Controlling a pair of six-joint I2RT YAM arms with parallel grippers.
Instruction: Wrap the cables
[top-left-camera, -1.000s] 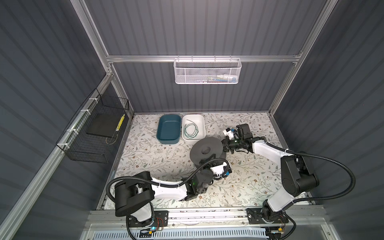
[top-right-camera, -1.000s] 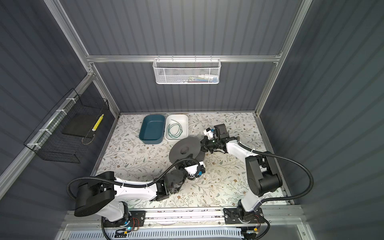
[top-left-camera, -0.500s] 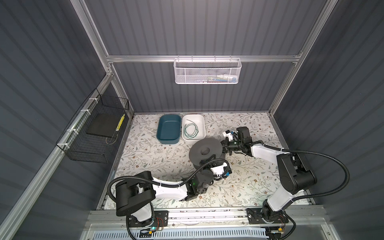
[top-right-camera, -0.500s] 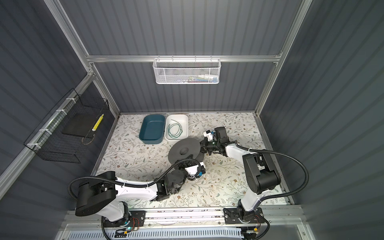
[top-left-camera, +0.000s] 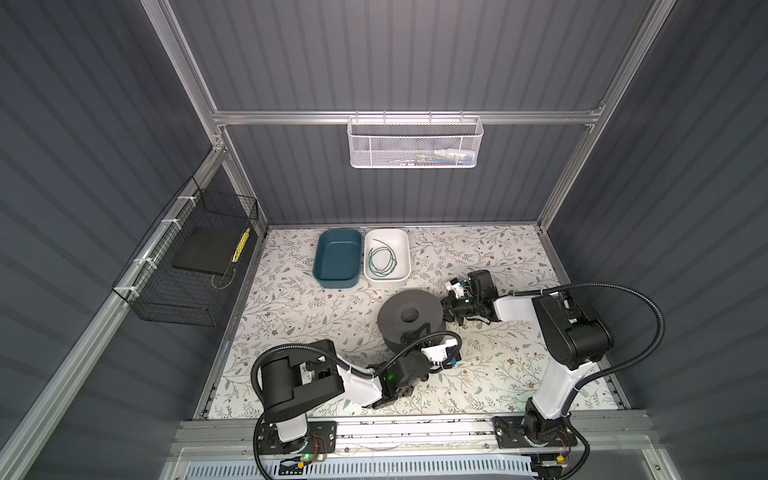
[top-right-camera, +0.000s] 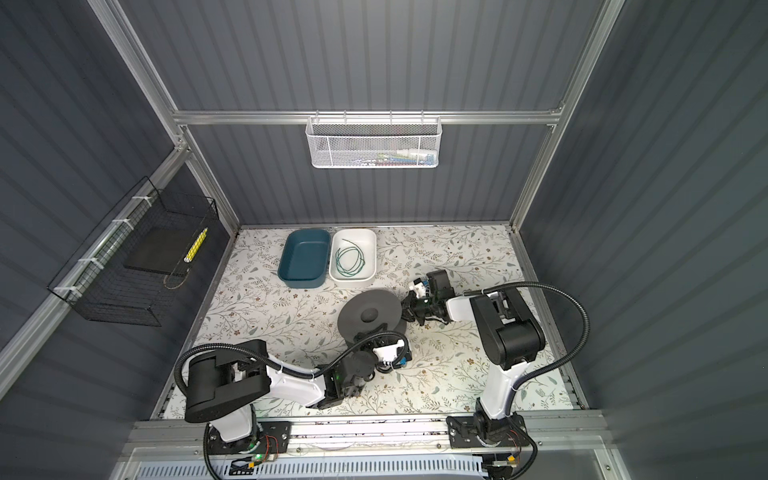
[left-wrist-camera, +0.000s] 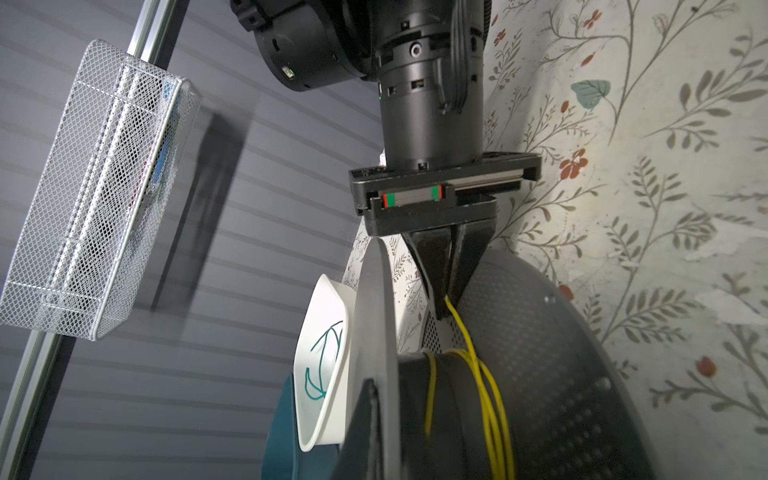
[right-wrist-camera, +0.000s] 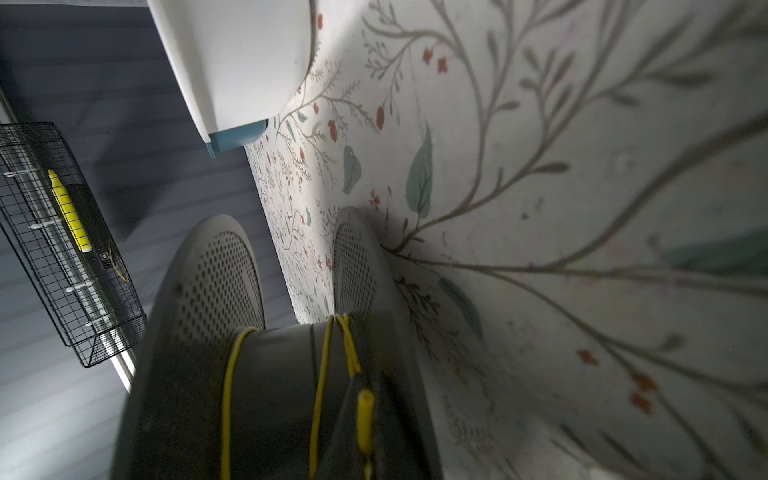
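Next, my left gripper draws the spool back a little, lowers it flat onto the tabletop and lets go of the spool's upper rim (left-wrist-camera: 378, 344), because the yellow cable (left-wrist-camera: 482, 374) already circles the spool's core.
A dark grey spool (top-left-camera: 409, 318) (top-right-camera: 370, 316) lies flat mid-table, and the yellow cable (left-wrist-camera: 482, 374) (right-wrist-camera: 320, 374) runs in a few turns round its core. My right gripper (top-left-camera: 451, 309) (top-right-camera: 409, 309) (left-wrist-camera: 446, 301) is at the spool's right side, between the two flanges, shut on the yellow cable's free end (right-wrist-camera: 365, 409). My left gripper (top-left-camera: 415, 334) (top-right-camera: 376, 332) (left-wrist-camera: 382, 399) is at the spool's near edge, shut on the upper flange (left-wrist-camera: 374, 311). The green cable (top-left-camera: 382, 259) (top-right-camera: 350, 262) (left-wrist-camera: 322, 361) lies loosely coiled in the white tray (top-left-camera: 401, 249).
A teal tray (top-left-camera: 336, 259) stands empty, touching the white tray's left side at the back. A white mesh basket (top-left-camera: 415, 143) hangs on the back wall. A black wire basket (top-left-camera: 187, 257) holding a yellow pen hangs on the left wall.
My right gripper has moved down at the spool's right side, with its forearm swinging round. The left arm and the spool have come down too.
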